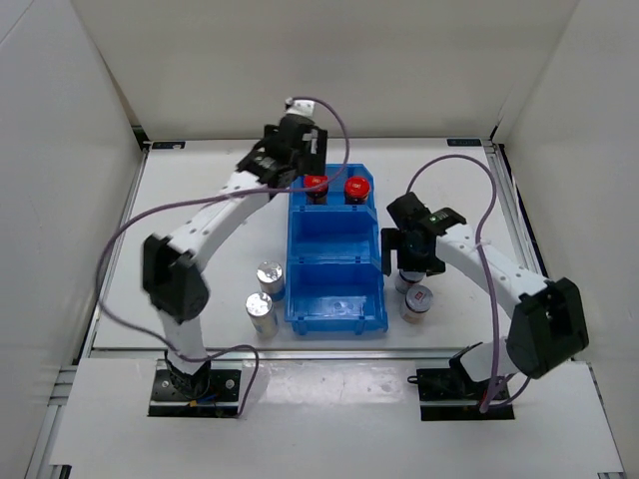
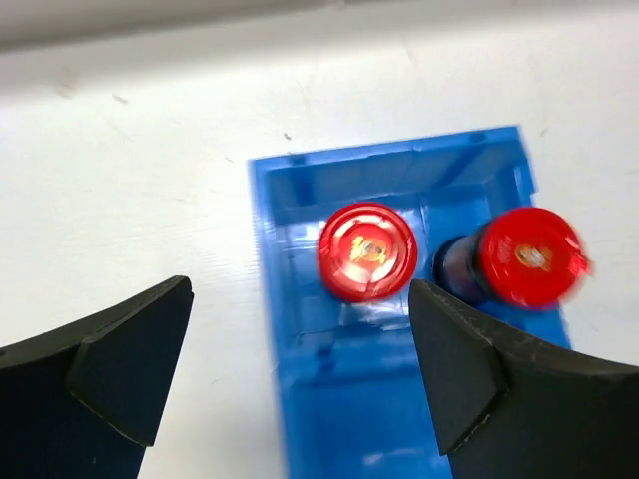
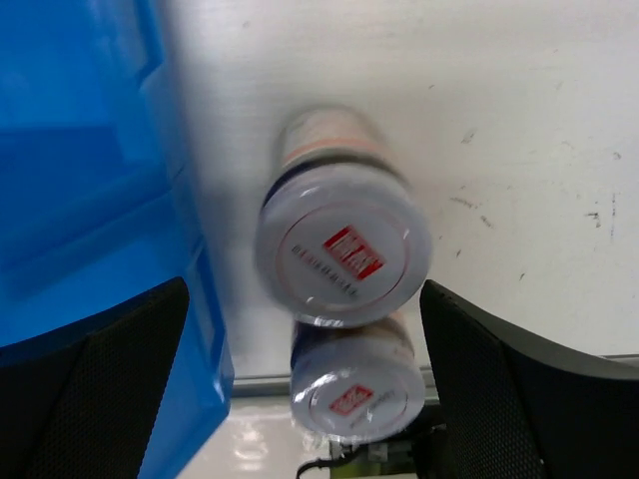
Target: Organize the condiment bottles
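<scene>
The farther grey-lidded jar already lines up between my right gripper's fingers, so I will lower them next until they are on either side of its lid.
Two red-capped jars point(image 1: 317, 185) point(image 1: 356, 188) stand in the far compartment of the blue bin point(image 1: 336, 321). My left gripper point(image 1: 298, 168) hovers open and empty above the left one; in the left wrist view both caps point(image 2: 367, 251) point(image 2: 532, 256) show ahead of the open gripper point(image 2: 300, 329). Two silver-topped jars point(image 1: 271, 276) point(image 1: 261, 309) stand left of the bin. Two grey-lidded jars point(image 3: 344, 254) point(image 3: 357, 394) stand right of the bin. My right gripper point(image 3: 305, 329) is open above them, straddling the farther one. In the top view it point(image 1: 409, 254) partly hides that jar; the nearer jar point(image 1: 417, 299) shows.
The bin's middle and near compartments hold nothing. Its left wall point(image 2: 270, 329) lies between my left fingers, and its right wall point(image 3: 200, 299) runs close beside my right gripper's left finger point(image 3: 100, 379). White walls enclose the table on three sides. The table's front edge point(image 3: 539, 361) is near the grey-lidded jars.
</scene>
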Available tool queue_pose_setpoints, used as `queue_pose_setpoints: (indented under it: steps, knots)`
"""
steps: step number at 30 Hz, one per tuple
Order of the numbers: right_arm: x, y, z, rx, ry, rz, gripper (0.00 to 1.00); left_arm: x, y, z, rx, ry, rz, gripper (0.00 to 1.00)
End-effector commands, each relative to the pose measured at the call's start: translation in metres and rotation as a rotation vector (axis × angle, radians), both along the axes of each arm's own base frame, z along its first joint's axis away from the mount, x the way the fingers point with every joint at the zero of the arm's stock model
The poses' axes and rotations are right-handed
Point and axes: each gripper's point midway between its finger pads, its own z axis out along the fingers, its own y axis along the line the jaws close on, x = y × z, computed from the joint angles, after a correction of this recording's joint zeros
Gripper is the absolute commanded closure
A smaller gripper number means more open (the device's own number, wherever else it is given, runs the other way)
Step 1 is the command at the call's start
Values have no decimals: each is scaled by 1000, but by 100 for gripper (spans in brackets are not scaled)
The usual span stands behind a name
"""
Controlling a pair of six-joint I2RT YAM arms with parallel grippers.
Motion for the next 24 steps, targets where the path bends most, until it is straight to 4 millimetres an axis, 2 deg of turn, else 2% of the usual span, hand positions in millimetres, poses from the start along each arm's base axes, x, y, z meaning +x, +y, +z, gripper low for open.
queue_pose_setpoints:
  steps: [1,2,3,4,5,6,7,8,9,10,11,13,17,18,19,20,21,22,24]
  knots:
    - [17,-3,-5,2,-17,-87,0,-53,51,117,-48,-218,35,0]
    - [18,-5,-7,0,-8,-105,0,-65,64,97,-9,-185,56,0]
    - [17,-7,-13,-18,-3,-109,0,-87,81,116,-34,-227,68,0]
    - [17,-8,-13,-18,-3,-109,0,-97,99,112,-19,-229,104,0]
    - [17,-10,-17,-19,0,-118,0,-108,116,78,31,-173,126,0]
    - [17,-12,-20,-28,-3,-120,0,-126,134,88,-3,-213,157,0]
    - [17,-12,-20,-28,-3,-120,0,-133,145,80,2,-215,177,0]
    - [18,-15,-22,-33,6,-131,0,-143,157,45,28,-162,197,0]
    - [21,-16,-26,-36,10,-140,0,-152,173,45,7,-184,231,0]
    - [23,-15,-28,-35,9,-140,0,-157,176,37,8,-181,231,0]
    - [24,-17,-30,-47,12,-142,3,-161,182,19,13,-160,248,0]
    - [26,-21,-38,-72,24,-155,6,-164,184,22,0,-179,249,0]
    - [33,-27,-35,-123,26,-156,32,-162,185,25,20,-184,248,0]
    - [34,-28,-31,-133,20,-159,42,-162,186,25,24,-186,256,0]
    - [32,-32,-28,-154,25,-174,49,-162,189,22,35,-181,267,0]
    - [38,-34,-16,-160,-8,-181,56,-164,189,24,29,-188,267,0]
    - [41,-34,-3,-159,-46,-194,71,-165,194,20,49,-178,283,0]
    - [40,-39,10,-207,-83,-199,79,-169,194,26,38,-199,282,0]
    - [49,-32,45,-184,-206,-199,89,-172,197,27,29,-208,296,0]
